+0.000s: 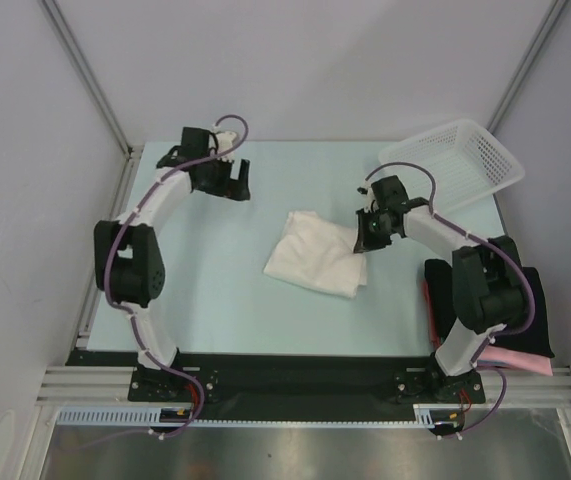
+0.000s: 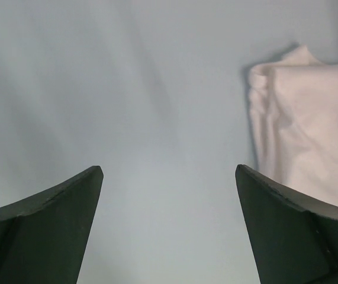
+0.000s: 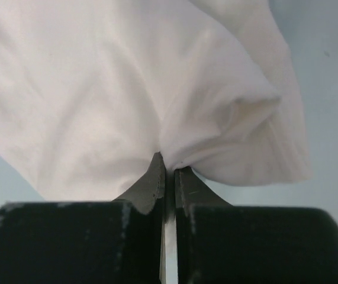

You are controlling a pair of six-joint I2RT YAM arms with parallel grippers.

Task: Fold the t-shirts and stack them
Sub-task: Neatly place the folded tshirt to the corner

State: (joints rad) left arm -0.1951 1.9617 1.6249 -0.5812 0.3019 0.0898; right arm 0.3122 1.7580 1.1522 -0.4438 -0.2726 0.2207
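The t-shirt [image 1: 315,253] will be lifted and carried by my right gripper to the gripper's right in the top view. It will be let go onto the stack where the black folded t-shirt lies.
The white t-shirt [image 1: 315,253] lies partly folded and rumpled in the middle of the pale blue table [image 1: 225,300]. My right gripper [image 1: 368,240] is shut on its right edge; in the right wrist view the jaws [image 3: 170,165] pinch a bunched fold of white cloth [image 3: 127,89]. My left gripper [image 1: 227,188] is open and empty at the far left, above bare table; its view shows the shirt's edge [image 2: 305,124] to its right. A black folded shirt [image 1: 525,310] lies on a pink one [image 1: 520,362] at the right, behind the right arm.
A white plastic mesh basket [image 1: 455,160] stands tilted at the far right corner. Metal frame rails run along the table's left edge [image 1: 105,260] and the near edge [image 1: 295,385]. Grey walls close in the back and sides.
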